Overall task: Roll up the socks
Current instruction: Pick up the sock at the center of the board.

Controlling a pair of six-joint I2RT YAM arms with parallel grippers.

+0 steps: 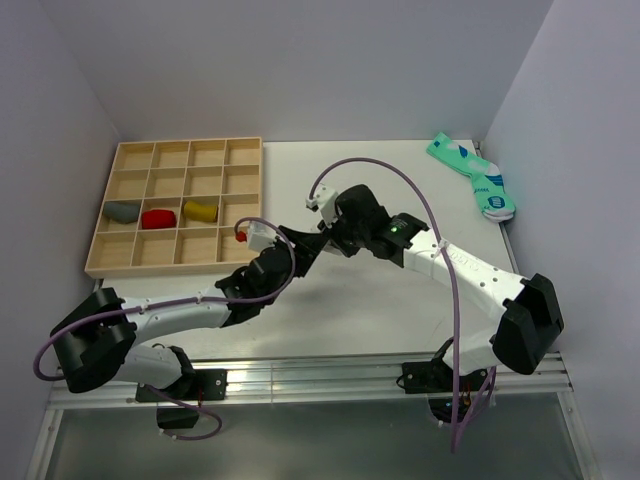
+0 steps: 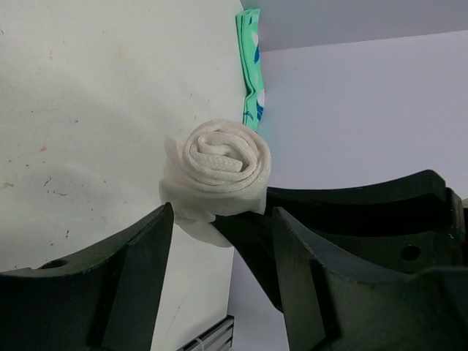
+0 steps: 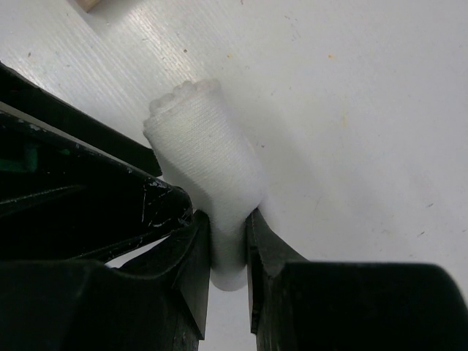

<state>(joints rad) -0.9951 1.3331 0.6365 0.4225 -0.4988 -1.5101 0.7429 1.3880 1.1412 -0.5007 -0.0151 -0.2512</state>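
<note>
I should next move my left gripper gently toward the right gripper and close its fingers around the white roll's spiral end, since most of it is beyond the fingers.
The white sock (image 3: pixel 205 153) is wound into a tight roll, its spiral end (image 2: pixel 223 164) facing the left wrist camera. My right gripper (image 3: pixel 228 227) is shut on one end of the roll, well above the table. My left gripper (image 2: pixel 223 219) is open, with its fingertips on either side of the roll's other end and a wide gap between them. In the top view both grippers (image 1: pixel 308 245) meet at the table's middle and hide the roll. A mustard-yellow rolled sock (image 1: pixel 200 211) lies in a tray compartment.
The wooden compartment tray (image 1: pixel 170 269) stands at the back left and also holds a grey bundle (image 1: pixel 123 211) and a red bundle (image 1: pixel 158 218). Teal patterned socks (image 1: pixel 475 178) lie at the back right corner by the wall.
</note>
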